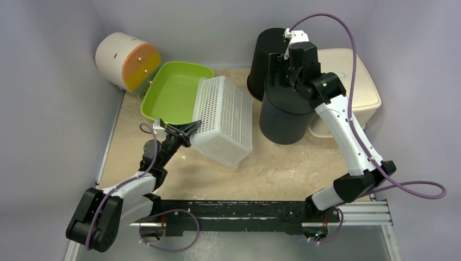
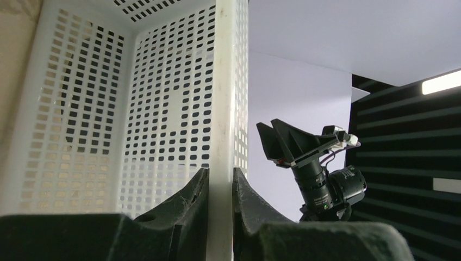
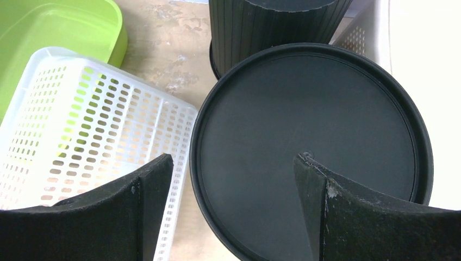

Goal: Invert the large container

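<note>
The basket [image 1: 224, 119] still leans with the side of its held rim raised, so my left gripper should next carry that rim down and toward the black buckets.
The large container is a white perforated basket [image 1: 224, 119], tilted up on one side, its slotted bottom facing the top camera. My left gripper [image 1: 184, 132] is shut on the basket's near-left rim. In the left wrist view the white rim [image 2: 221, 98] runs upright between the two black fingers of that gripper [image 2: 221, 187], which press it from both sides. My right gripper [image 1: 284, 68] hangs at the back right, apart from the basket. In the right wrist view this gripper [image 3: 234, 179] is open and empty above a black bucket's flat base [image 3: 310, 136], with the basket [image 3: 92, 130] at the left.
A green tray [image 1: 173, 91] lies just behind the basket. A cream drum with an orange face [image 1: 128, 60] lies on its side at the back left. Two black buckets [image 1: 284, 114] [image 1: 265, 51] and a beige bin [image 1: 356, 81] stand at the back right.
</note>
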Motion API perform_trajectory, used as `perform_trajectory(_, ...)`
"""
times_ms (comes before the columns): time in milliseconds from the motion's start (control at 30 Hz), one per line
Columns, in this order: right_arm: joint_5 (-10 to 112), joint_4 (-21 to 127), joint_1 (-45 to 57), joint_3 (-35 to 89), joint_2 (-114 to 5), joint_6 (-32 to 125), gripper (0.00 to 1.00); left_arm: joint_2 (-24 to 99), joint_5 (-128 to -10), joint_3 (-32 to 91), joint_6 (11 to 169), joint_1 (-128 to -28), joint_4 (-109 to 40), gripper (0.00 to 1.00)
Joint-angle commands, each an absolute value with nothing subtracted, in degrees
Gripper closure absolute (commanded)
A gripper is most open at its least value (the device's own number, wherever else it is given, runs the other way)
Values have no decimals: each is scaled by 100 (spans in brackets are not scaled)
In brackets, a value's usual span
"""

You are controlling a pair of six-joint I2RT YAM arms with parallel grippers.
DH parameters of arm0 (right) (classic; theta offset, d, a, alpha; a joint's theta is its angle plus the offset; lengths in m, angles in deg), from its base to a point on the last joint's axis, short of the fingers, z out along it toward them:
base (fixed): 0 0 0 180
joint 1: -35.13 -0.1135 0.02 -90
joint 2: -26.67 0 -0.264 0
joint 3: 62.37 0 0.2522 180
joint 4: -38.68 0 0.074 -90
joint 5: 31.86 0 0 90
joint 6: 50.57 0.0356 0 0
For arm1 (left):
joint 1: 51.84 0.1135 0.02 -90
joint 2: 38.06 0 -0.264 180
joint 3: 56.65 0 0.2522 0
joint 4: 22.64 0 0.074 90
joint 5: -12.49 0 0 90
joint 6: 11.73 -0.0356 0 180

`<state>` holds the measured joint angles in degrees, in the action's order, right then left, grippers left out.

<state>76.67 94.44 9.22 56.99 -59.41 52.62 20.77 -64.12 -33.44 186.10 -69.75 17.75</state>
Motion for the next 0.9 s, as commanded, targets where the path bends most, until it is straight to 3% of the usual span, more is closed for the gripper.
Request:
perform_trajectory(0,7721,9163,979,5669,-5696,5147,16,2390,-6429,-3349,18651,-7140,2855,100)
perform_trajectory(133,7691,9058,1006,5534,-5661,5151,16,2773,-6301,-3277,18285,-7304,2399,100)
perform_trajectory(300,7660,8977,1034,5388,-5635,5148,16,2741,-6121,-2803,17170,-7403,519,98)
perform_trajectory(433,7635,8925,1068,5268,-5606,5149,16,2678,-6091,-2405,16505,-7405,-619,73)
perform_trajectory(500,7598,8897,1086,5214,-5595,5149,16,2680,-6093,-2165,16122,-7401,-1197,56)
perform_trajectory(700,7472,8809,1121,5128,-5612,5153,16,2888,-6239,-1409,14889,-7399,-3139,47)
perform_trajectory(867,7409,8772,1144,5089,-5626,5155,16,3028,-6437,-1123,14299,-7403,-3864,43)
